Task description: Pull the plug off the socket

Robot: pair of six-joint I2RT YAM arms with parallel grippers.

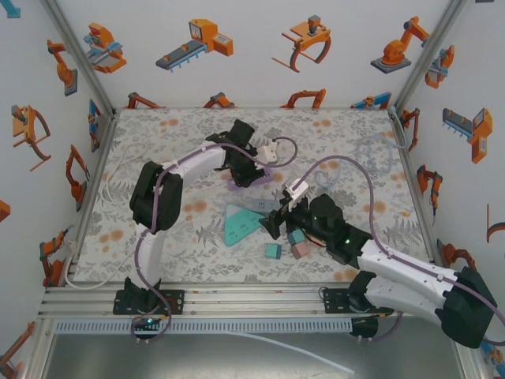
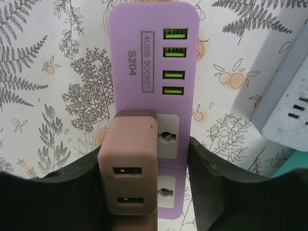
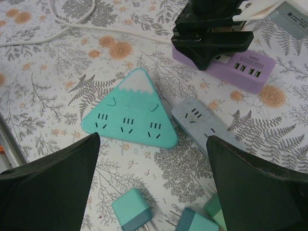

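My fingers have the brown plug (image 2: 128, 163) and purple strip (image 2: 154, 57) between them, one touching only the strip, so my left gripper will next move lower and then open to release both.
A brown two-port plug (image 2: 127, 163) stands plugged into the near end of a purple socket strip (image 2: 154, 57) marked "4USB SOCKET". My left gripper (image 2: 144, 154) straddles both. Its left finger (image 2: 72, 187) lies against the plug's side and its right finger (image 2: 216, 183) against the strip's right edge, with a gap between that finger and the plug. From above, the left gripper (image 1: 246, 162) sits over the purple strip (image 1: 237, 185). My right gripper (image 3: 154, 159) hangs open above the table with nothing between its fingers, near the teal triangular socket (image 3: 130, 115).
A grey-blue power strip (image 3: 202, 122) lies between the teal triangle and the purple strip (image 3: 240, 72). Loose teal plugs (image 3: 132, 211) (image 3: 195, 221) and a pink plug (image 1: 300, 250) lie under the right gripper. A white cable (image 3: 72, 29) runs along the left side.
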